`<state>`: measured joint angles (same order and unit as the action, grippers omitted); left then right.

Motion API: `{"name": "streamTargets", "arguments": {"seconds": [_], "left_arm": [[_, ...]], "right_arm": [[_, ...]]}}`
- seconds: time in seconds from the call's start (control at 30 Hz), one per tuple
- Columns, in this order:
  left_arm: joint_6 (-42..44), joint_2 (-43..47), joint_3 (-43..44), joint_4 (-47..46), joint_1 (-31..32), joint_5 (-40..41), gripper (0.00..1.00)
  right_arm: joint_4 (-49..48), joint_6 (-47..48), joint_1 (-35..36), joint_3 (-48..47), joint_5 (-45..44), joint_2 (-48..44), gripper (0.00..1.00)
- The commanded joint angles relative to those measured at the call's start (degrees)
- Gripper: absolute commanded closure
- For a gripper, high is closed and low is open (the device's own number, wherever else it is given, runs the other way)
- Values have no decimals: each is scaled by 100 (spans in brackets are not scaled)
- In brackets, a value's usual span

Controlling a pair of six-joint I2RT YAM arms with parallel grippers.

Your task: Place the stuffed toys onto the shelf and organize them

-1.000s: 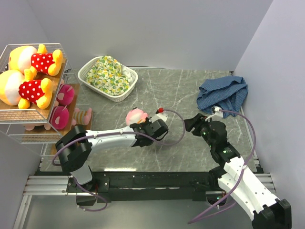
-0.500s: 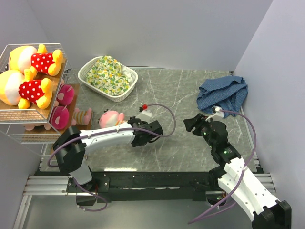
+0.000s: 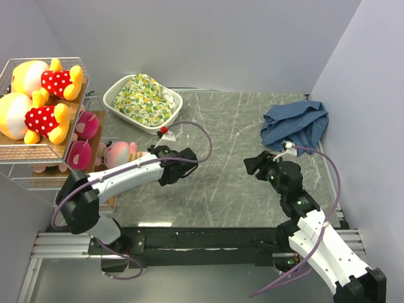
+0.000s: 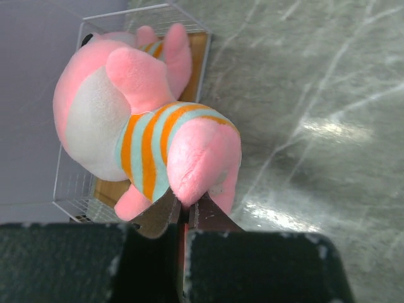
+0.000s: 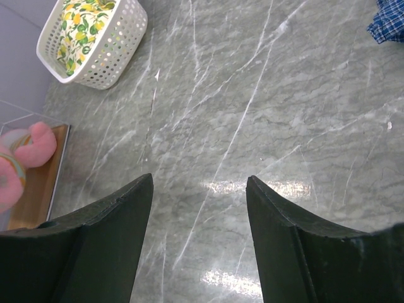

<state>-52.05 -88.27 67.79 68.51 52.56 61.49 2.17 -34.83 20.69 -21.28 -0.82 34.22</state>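
Observation:
The lower board's bare near end [image 4: 110,190] is below my left gripper, to its left in the top view, so I will next swing the gripper over, lower the toy and release it.
My left gripper [image 3: 146,156] is shut on a leg of a pink stuffed toy [image 3: 117,151] in an orange and teal striped shirt, held at the front edge of the shelf's lower board. The left wrist view shows the gripper [image 4: 185,205] pinching the toy [image 4: 136,120] before the shelf [image 4: 201,52]. The white wire shelf [image 3: 28,153] stands at the far left. Two yellow bears [image 3: 38,79] [image 3: 30,120] in red dotted shirts lie on its top tier. Two pink toys [image 3: 86,125] [image 3: 79,155] lie on the lower tier. My right gripper [image 3: 255,165] is open and empty, also seen in the right wrist view [image 5: 199,189].
An oval white basket [image 3: 112,96] with floral cloth sits at the back, right of the shelf. A blue checked cloth [image 3: 297,126] lies at the back right. The right wrist view shows the basket [image 5: 120,47], the shelf's board [image 5: 39,189] and grey marble table.
My left arm has swung left, carrying the pink toy from mid-table to the shelf's lower tier. The right arm has barely moved.

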Motion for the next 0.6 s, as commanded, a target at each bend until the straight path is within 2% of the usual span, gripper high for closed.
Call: {"name": "streamTargets", "arguments": {"seconds": [0.0,0.23,0.53,0.57], "left_arm": [[-200,336,-187,242,-271,468,99],[-393,503,-12,505,-711,592,99],[-1649,530,-512,908,-1308,389,99],[-2172,504,-591,1014,-1379,494,99]], "right_arm": [[-173,11,-38,18,55,-82,32],[-209,-6,-38,9,248,155,32],[-261,275,-38,-227,354,156,32],[-157,292,-38,-210,398,121,32]]}}
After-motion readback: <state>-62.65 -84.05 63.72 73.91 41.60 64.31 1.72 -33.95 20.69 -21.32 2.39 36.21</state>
